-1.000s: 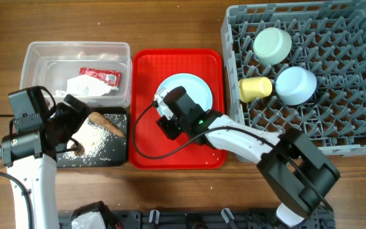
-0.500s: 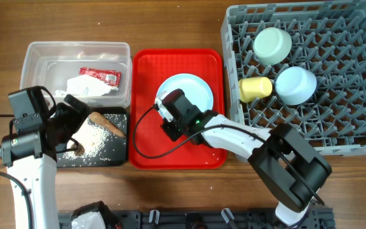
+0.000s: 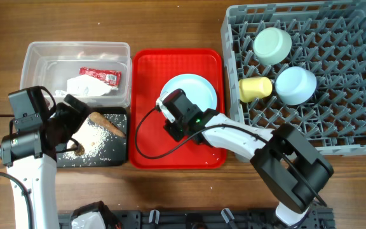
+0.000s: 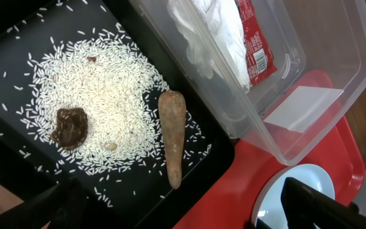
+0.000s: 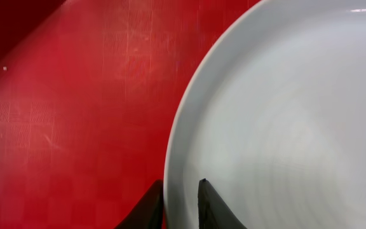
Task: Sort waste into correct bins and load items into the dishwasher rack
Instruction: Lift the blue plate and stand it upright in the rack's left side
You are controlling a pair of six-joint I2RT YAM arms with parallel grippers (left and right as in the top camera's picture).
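I will next lift my right gripper toward the rack, tilt the plate upright, and lower it beside the green bowl (image 3: 272,44) to let it go, because that gap is outward of my gripper.
My right gripper (image 3: 171,113) is shut on the left rim of the round light blue plate (image 3: 196,92), over the red tray (image 3: 145,149). In the right wrist view its fingers (image 5: 182,198) pinch the plate's edge (image 5: 284,114). My left gripper (image 3: 75,127) is open and empty over the black tray (image 3: 116,157), which holds rice (image 4: 107,95), a brown lump (image 4: 70,125) and a long brown scrap (image 4: 172,137). The clear tub (image 3: 37,57) holds the red sauce packet (image 3: 100,76) and crumpled white paper (image 3: 84,88). The grey rack (image 3: 335,121) holds the green bowl (image 3: 272,44), blue bowl (image 3: 295,84) and yellow cup (image 3: 255,89).
The red tray lies between the bins on the left and the rack on the right. Much of the rack's peg grid stands open right of and below the bowls. A black cable loops from the right wrist over the red tray (image 5: 75,95).
My right gripper has shifted a little to the right with the plate's rim in it, and the plate has moved slightly right with it. The left arm has not moved.
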